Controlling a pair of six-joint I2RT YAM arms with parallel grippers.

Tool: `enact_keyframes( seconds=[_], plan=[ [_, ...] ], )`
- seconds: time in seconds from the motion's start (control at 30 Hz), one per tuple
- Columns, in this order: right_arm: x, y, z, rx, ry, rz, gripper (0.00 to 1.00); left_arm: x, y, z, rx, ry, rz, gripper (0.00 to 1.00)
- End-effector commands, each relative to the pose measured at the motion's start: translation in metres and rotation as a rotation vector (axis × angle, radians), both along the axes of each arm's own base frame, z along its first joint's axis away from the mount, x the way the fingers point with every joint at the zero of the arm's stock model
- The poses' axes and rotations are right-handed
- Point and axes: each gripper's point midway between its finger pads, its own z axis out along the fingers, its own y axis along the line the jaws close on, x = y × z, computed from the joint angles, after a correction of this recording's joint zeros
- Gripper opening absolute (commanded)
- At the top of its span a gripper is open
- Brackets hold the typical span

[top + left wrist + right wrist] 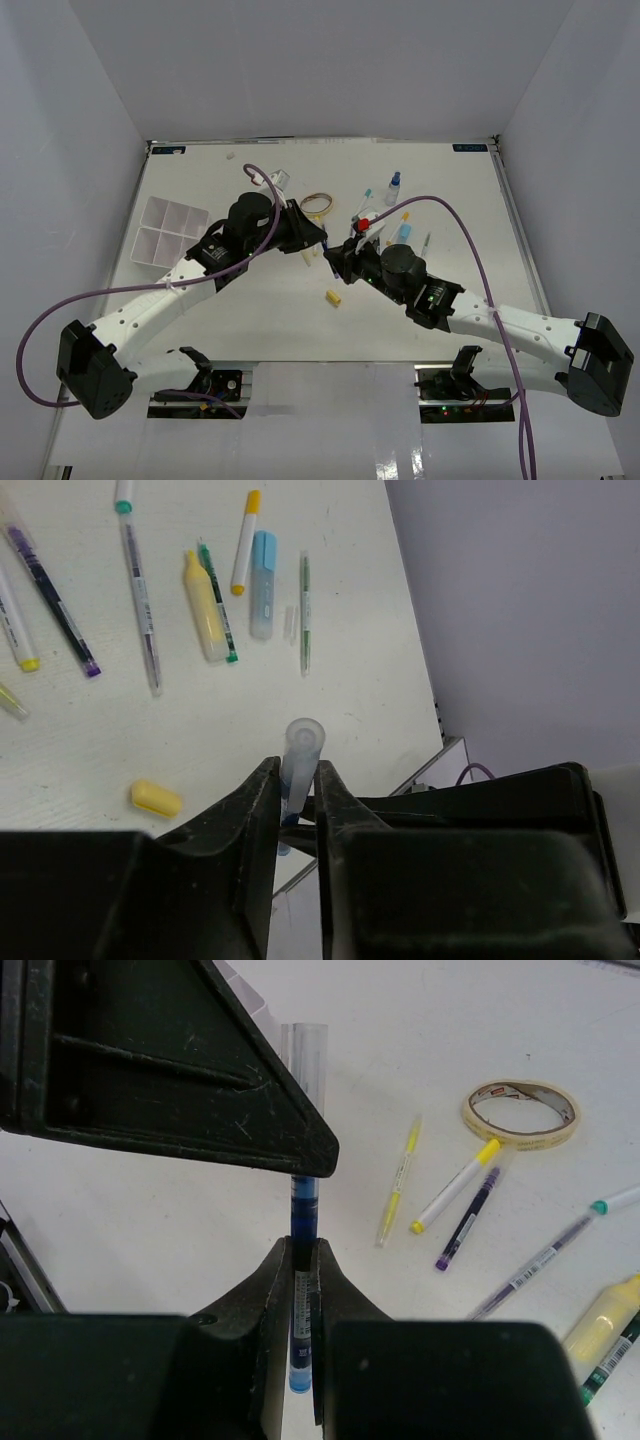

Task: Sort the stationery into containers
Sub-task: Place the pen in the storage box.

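I will move my left gripper left in the top view, over the white tray's empty far outer section, and release the pen.
Both grippers hold one blue pen between them above the middle of the table. My left gripper is shut on its clear cap end. My right gripper is shut on its blue barrel; in the right wrist view the left gripper's finger covers part of the pen. The white compartment tray stands at the left, away from both grippers. The tan tape ring lies behind the grippers and also shows in the right wrist view. A small clear bottle stands at the back right.
Several pens and markers lie loose to the right of the grippers, among them a yellow highlighter and a light blue one. A yellow highlighter cap lies just in front of the grippers. The table's right edge is near the pens.
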Motion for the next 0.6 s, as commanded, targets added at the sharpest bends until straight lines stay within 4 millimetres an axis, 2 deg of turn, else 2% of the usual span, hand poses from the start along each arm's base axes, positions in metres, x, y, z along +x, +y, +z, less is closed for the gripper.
enact_keyframes(
  seconds=[0.0,0.03,0.17,0.3,0.33,0.4,0.47,0.5,0.57],
  plan=[
    [0.002,0.004,0.027,0.073,-0.049,-0.001,0.10,0.002,-0.008,0.015,-0.039,-0.045,-0.006,0.24],
    [0.002,0.004,0.026,0.071,-0.046,-0.004,0.11,0.001,-0.007,0.014,-0.037,-0.044,-0.005,0.19],
    [0.003,0.002,0.025,0.072,-0.043,-0.017,0.23,0.002,-0.003,0.013,-0.028,-0.059,0.020,0.13],
    [0.003,-0.002,0.022,0.059,-0.043,-0.028,0.48,0.009,0.010,0.015,0.009,-0.107,0.079,0.12],
    [0.004,-0.004,0.020,0.052,-0.040,-0.036,0.51,0.011,0.014,0.015,0.030,-0.124,0.094,0.11],
    [0.005,-0.010,0.014,0.027,-0.032,-0.058,0.53,0.021,0.031,0.017,0.082,-0.152,0.181,0.11],
    [0.006,-0.020,0.008,0.003,-0.026,-0.090,0.68,0.030,0.051,0.014,0.169,-0.179,0.264,0.10],
    [0.006,-0.025,0.002,-0.011,-0.022,-0.100,0.72,0.034,0.058,0.018,0.209,-0.208,0.289,0.10],
    [0.007,-0.036,0.001,-0.015,-0.027,-0.136,0.85,0.038,0.078,0.014,0.304,-0.214,0.355,0.10]
  ],
)
